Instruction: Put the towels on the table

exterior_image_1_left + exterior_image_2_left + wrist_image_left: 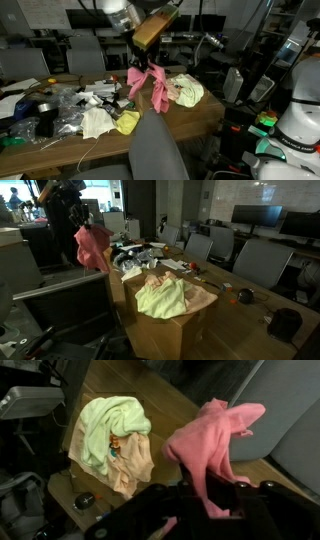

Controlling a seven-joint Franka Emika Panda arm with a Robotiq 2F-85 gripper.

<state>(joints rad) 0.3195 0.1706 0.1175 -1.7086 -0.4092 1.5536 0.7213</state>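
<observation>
I will move my gripper up and across over the green and peach towels to release the pink towel [212, 438], because it is still hanging beside the cardboard box.
My gripper [195, 495] is shut on a pink towel [212, 438] and holds it hanging in the air above the table's edge. The pink towel shows in both exterior views [148, 82] [93, 245], dangling below the gripper [150, 62]. A cardboard box [170, 325] holds a light green towel [160, 298] on top of a peach one [130, 468]. In the wrist view the green towel [112, 425] lies to the left of the pink one. A yellow cloth [128, 122] and a whitish cloth [96, 122] lie on the wooden table [195, 115].
The table is cluttered with plastic wrap, tape rolls and dark items [45, 108]. A grey office chair back [158, 150] stands in front of the table. More chairs [255, 260] and monitors [255, 218] line the far side. A black object [285, 322] sits on the table's near end.
</observation>
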